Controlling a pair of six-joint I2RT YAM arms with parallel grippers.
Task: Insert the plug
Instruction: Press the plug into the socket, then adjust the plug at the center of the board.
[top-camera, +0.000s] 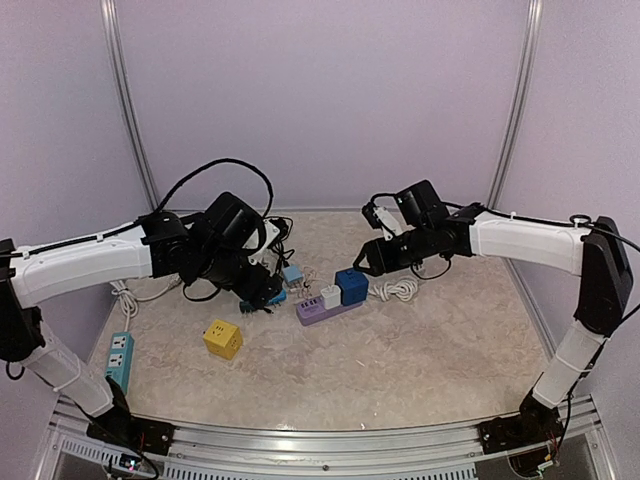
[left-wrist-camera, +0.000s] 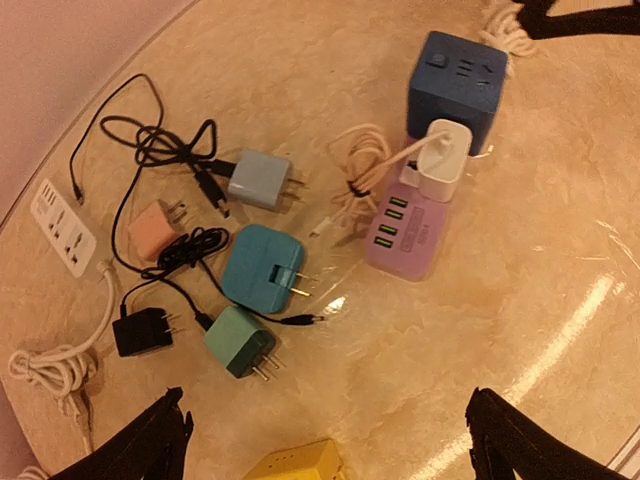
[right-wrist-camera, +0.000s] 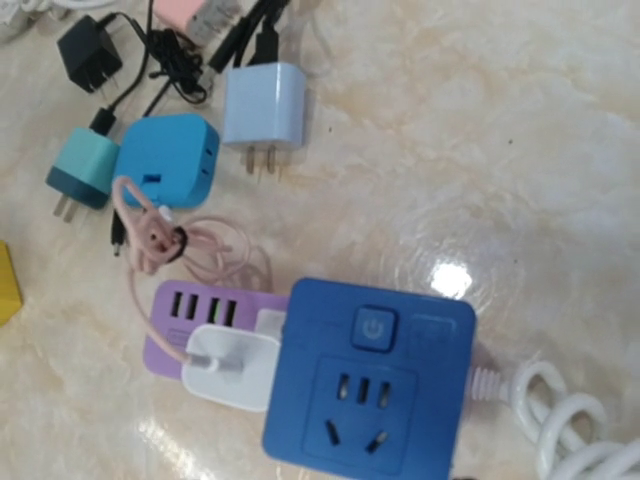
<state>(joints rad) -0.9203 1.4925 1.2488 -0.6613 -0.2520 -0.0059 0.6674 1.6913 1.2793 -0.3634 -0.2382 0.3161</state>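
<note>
My left gripper needs to lower and turn its open fingers to straddle the sides of the green adapter, which lies below it, slanted in the wrist view.
A white plug with a pink cable sits in the purple power strip, pressed against a blue cube socket. The top view shows the same white plug and strip mid-table. My left gripper hangs open and empty over bare table, near the loose adapters and left of the strip. My right gripper hovers just behind the blue cube. Its fingers do not show in the right wrist view.
Loose adapters lie left of the strip: grey-blue, blue, green, pink, black. A yellow cube socket sits nearer me. A teal strip lies at the left edge, a white strip farther back.
</note>
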